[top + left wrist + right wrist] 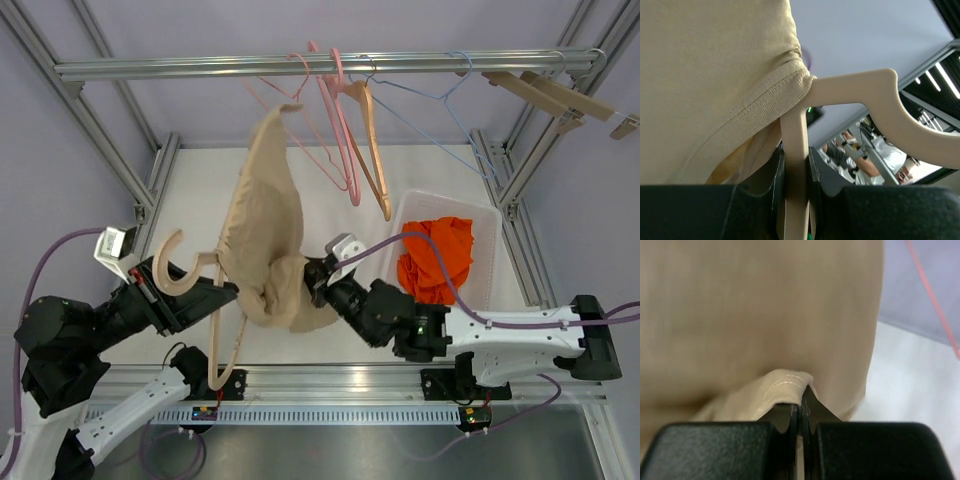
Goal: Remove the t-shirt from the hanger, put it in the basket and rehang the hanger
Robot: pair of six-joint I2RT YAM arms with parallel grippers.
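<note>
The t-shirt (pixel 294 238) still has its collar around the hanger's neck, so my right gripper will pull its hem outward a little and release it.
The beige t-shirt (pixel 264 225) hangs in a tall bunch over the middle of the table, its collar still around the neck of a beige plastic hanger (pixel 192 268). My left gripper (pixel 207 292) is shut on that hanger. In the left wrist view the hanger's stem (pixel 795 150) is clamped in the gripper (pixel 796 200), with the ribbed collar of the t-shirt (pixel 715 85) against it. My right gripper (pixel 319 282) is shut on the shirt's lower edge. The right wrist view shows its gripper (pixel 801 407) pinching the stitched hem, with the t-shirt (pixel 765 310) filling the left and middle of the frame and the table and wall showing at the right.
A metal rail (pixel 200 68) crosses the back with pink hangers (pixel 335 140), a wooden hanger (pixel 372 150) and a blue wire hanger (pixel 440 95) hooked on it. More wooden hangers (pixel 560 98) sit at its right end. A white basket (pixel 488 222) at the right holds orange cloth (pixel 436 258).
</note>
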